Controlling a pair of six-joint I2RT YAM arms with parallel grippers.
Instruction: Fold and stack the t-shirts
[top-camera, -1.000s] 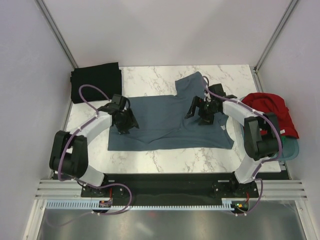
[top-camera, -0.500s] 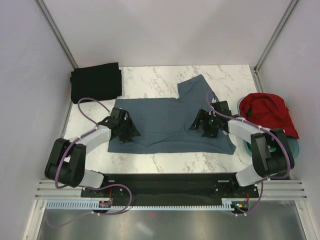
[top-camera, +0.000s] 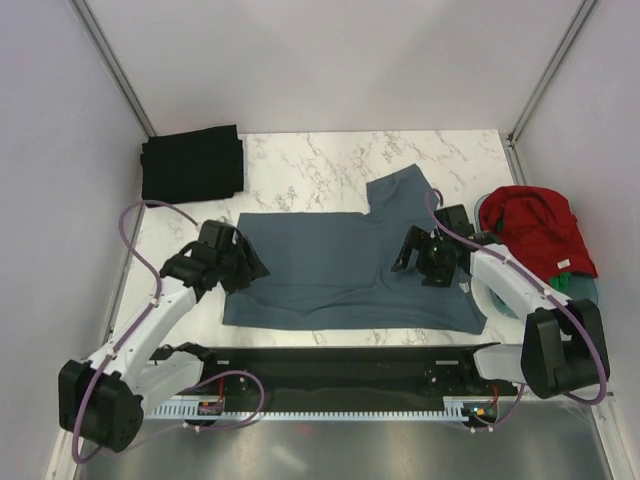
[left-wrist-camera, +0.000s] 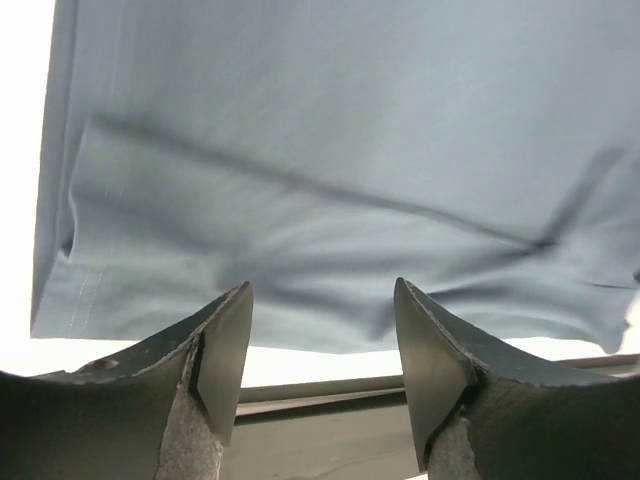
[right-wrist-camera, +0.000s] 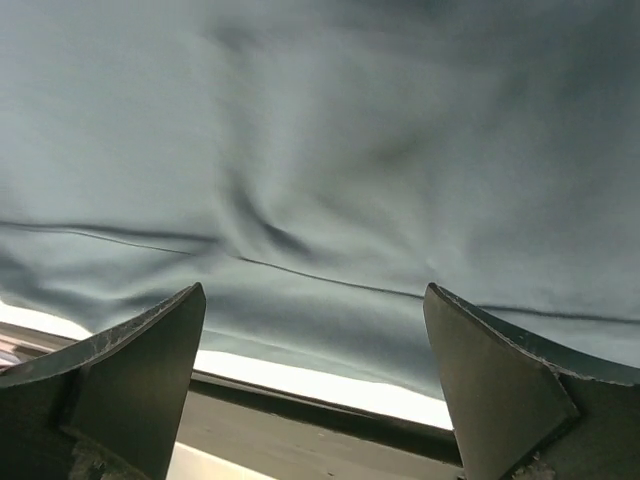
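My right gripper's fingers should next go outward along the sleeve and down onto the sleeve's far corner, which lies clear on bare marble.
A slate blue-grey t-shirt lies spread flat on the marble table, one sleeve pointing to the back. It fills the left wrist view and the right wrist view. My left gripper is open and empty over the shirt's left edge. My right gripper is open and empty over the shirt's right part. A folded black t-shirt lies at the back left. A red t-shirt is bunched in the tub at the right. The green t-shirt is hidden except for a scrap.
The pale blue plastic tub stands at the table's right edge under the red shirt. The black rail runs along the near edge, close to the shirt's hem. Walls close in the back and both sides.
The blue-grey shirt has slid toward the near edge and lies flatter. Both grippers have moved nearer with it, the left arm swinging out to the left. Both jaws now stand open.
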